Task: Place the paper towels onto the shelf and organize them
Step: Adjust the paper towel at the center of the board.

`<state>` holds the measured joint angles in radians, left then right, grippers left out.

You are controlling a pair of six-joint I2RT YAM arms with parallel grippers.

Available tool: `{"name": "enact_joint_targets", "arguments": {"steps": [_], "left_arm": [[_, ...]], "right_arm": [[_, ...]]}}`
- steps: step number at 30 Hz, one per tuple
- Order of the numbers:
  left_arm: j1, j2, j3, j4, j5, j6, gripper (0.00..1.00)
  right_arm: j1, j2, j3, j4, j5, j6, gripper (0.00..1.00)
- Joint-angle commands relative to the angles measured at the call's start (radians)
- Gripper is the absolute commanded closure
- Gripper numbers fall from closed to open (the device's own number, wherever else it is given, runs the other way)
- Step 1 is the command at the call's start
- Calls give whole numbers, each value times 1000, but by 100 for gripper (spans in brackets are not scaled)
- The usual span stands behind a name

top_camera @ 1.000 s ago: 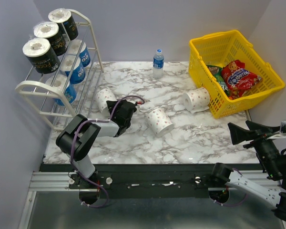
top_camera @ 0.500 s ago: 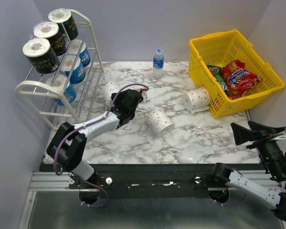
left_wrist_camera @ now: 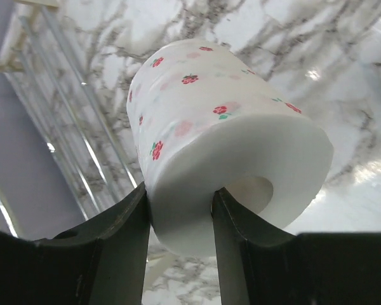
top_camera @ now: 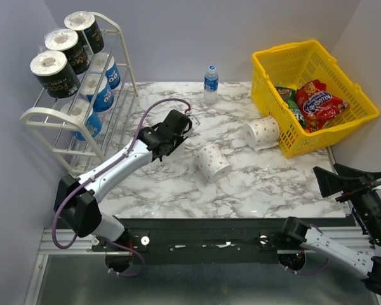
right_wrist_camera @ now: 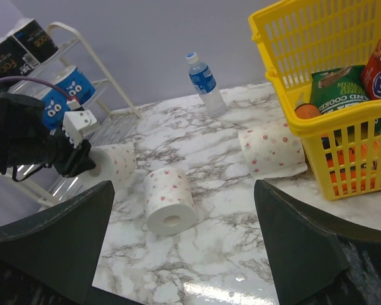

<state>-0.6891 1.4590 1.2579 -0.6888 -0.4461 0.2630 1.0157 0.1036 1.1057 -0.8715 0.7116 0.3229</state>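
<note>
My left gripper tilts and shifts slightly toward the shelf next. It stands the white paper towel roll upright on bare marble, because the roll hangs slanted in my fingers.
My left gripper (left_wrist_camera: 181, 216) is shut on a white paper towel roll with small red dots (left_wrist_camera: 216, 121). One finger sits inside the core and the other presses the outer wall. From above, the left gripper (top_camera: 155, 135) hangs over the table just right of the shelf (top_camera: 46, 115) and hides that roll. Two more dotted rolls (top_camera: 213, 162) (top_camera: 261, 132) lie on the marble. Black rolls (top_camera: 54, 73) fill the shelf's top tier, with blue ones (top_camera: 103, 93) below. My right gripper (right_wrist_camera: 184, 254) is open and empty at the near right.
A yellow basket (top_camera: 292, 63) with snack bags stands at the back right, one dotted roll lying against its left side. A small water bottle (top_camera: 210, 84) stands at the back middle. The shelf's bars (left_wrist_camera: 70, 108) run close to the left of the held roll.
The left arm has stretched out away from its base, and its jaws have carried the dotted roll away from the shelf and tipped it up. The right arm has barely moved.
</note>
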Motion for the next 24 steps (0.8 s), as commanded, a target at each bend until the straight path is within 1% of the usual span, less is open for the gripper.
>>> {"name": "enact_joint_targets", "arguments": {"steps": [1, 2, 4, 5, 6, 8, 12, 13, 15, 17, 20, 21, 24], "left_arm": [[11, -54, -11, -78, 138, -100, 59], [25, -51, -8, -81, 147, -113, 59], [54, -51, -8, -81, 240, -146, 59], [84, -52, -34, -66, 269, -154, 60], [97, -63, -51, -26, 293, -159, 60], [124, -65, -92, 3, 325, -166, 60], [216, -8, -92, 15, 402, -179, 62], [227, 4, -83, 6, 406, -189, 59], [243, 24, -46, -18, 394, -200, 47], [256, 24, -5, -28, 394, -223, 43], [267, 17, 53, -18, 399, -228, 35], [270, 17, 70, -21, 397, -231, 23], [281, 32, 152, -50, 364, -222, 13]], "right_arm": [[7, 4, 16, -35, -29, 13, 0], [6, 4, 14, -32, -29, 13, 0], [7, 2, 14, -29, -29, 11, 0], [7, 2, 16, -27, -29, 7, 0], [7, 2, 14, -27, -29, 7, 0], [6, 1, 16, -27, -21, 4, 0], [7, -1, 14, -27, -15, 1, 0], [7, -2, 14, -29, -12, 1, 0], [7, -4, 14, -30, -6, 1, 0], [7, -5, 11, -32, -3, 2, 0], [6, -7, 2, -31, 2, 4, 0], [7, -7, 0, -30, 3, 2, 0], [6, -7, -6, -26, 3, 4, 0]]}}
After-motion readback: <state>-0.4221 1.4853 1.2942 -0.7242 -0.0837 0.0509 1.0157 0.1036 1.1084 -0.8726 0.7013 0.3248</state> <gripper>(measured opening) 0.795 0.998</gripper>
